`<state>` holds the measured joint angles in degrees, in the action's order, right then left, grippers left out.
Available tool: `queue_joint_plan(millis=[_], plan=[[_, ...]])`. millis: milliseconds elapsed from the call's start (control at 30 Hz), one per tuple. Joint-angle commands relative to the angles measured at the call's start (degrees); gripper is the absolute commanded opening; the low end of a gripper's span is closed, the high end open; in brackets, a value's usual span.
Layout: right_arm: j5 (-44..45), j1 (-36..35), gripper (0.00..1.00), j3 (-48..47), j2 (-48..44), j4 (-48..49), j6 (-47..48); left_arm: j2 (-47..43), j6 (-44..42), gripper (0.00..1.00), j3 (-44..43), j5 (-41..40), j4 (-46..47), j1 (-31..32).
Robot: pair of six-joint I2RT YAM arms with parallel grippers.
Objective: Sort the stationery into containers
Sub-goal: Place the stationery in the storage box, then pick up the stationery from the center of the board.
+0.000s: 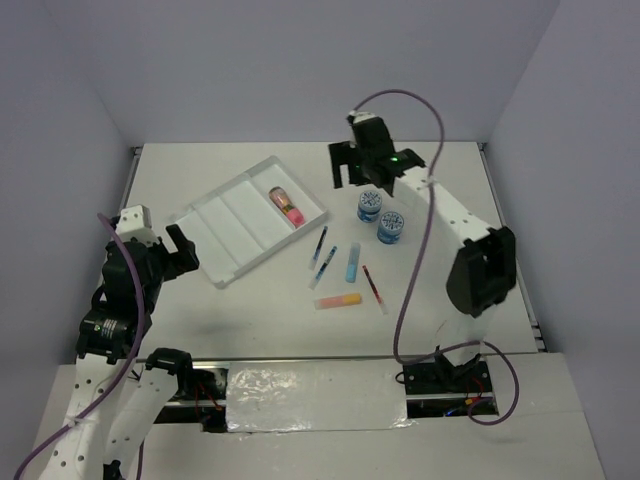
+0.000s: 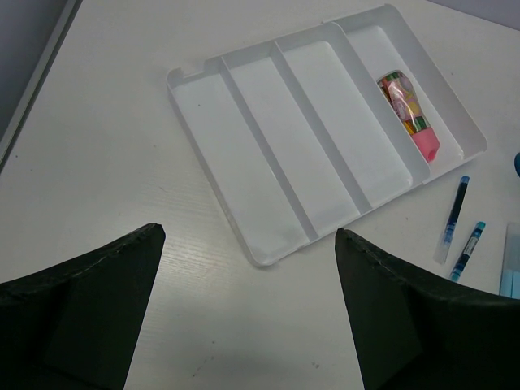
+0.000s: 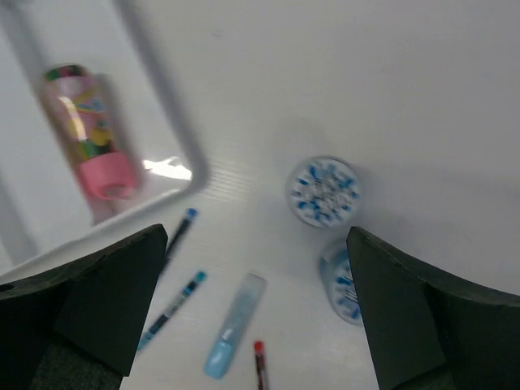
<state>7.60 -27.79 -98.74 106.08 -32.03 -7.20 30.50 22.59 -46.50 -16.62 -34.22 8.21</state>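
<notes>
The right gripper will move back and down, to the right in the top view, onto the nearer blue tub, because that tub is still outside the tray [image 1: 230,240].
The white tray [image 1: 230,240] with four long compartments lies at centre left. A pink tube [image 1: 286,206] lies in its rightmost compartment, also in the left wrist view [image 2: 409,122] and right wrist view [image 3: 88,138]. Two blue tubs [image 1: 370,205] [image 1: 391,226] stand right of the tray. Two blue pens [image 1: 319,245] [image 1: 325,265], a light-blue marker [image 1: 352,262], a red pen [image 1: 372,287] and an orange-yellow marker [image 1: 338,301] lie on the table. My right gripper [image 1: 362,170] is open and empty, high above the tubs [image 3: 323,192]. My left gripper [image 1: 180,250] is open and empty, near the tray's left end [image 2: 268,244].
Grey walls enclose the table on the left, back and right. The right arm's cable [image 1: 420,250] hangs over the table's right part. A taped strip [image 1: 315,395] runs along the near edge between the arm bases.
</notes>
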Motion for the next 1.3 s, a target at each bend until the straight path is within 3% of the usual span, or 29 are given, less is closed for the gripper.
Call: queue_joint_plan(millis=[0, 100, 467, 767, 867, 900, 1033, 1200, 1267], plan=[[8.8, 5.3, 1.0, 9.8, -7.8, -1.2, -4.5, 0.2, -0.8, 0.99, -0.1, 1.2, 3.1, 0.3], [8.9, 8.5, 1.0, 18.4, -10.4, 0.5, -3.8, 0.4, -0.9, 0.99, -0.2, 1.3, 3.1, 0.4], [1.8, 11.8, 1.0, 23.6, -7.1, 2.1, -2.1, -1.0, -1.1, 0.99, 0.3, 2.3, 3.5, 0.4], [2.7, 11.7, 0.96, 25.9, -1.8, 5.1, -2.7, 0.3, -1.2, 0.99, 0.1, 2.4, 3.3, 0.4], [3.7, 11.7, 0.84, 25.7, -2.3, 5.0, -2.8, 0.1, -1.2, 0.99, 0.1, 2.5, 3.4, 0.4], [3.8, 11.8, 0.63, 26.4, -2.9, 5.5, -2.7, 0.0, -1.2, 1.0, 0.1, 2.5, 3.4, 0.4], [5.4, 11.8, 0.33, 27.4, -8.4, 5.0, -2.6, 0.3, -1.3, 0.99, 0.1, 2.6, 3.4, 0.4], [3.8, 7.4, 0.32, 29.3, -20.5, 5.0, -4.3, 0.7, -1.5, 0.99, 0.1, 3.1, 3.6, 0.4], [-2.6, 4.4, 0.34, 28.3, -23.2, 7.2, -4.2, 1.0, -1.5, 0.99, -0.1, 3.2, 3.5, 0.4]])
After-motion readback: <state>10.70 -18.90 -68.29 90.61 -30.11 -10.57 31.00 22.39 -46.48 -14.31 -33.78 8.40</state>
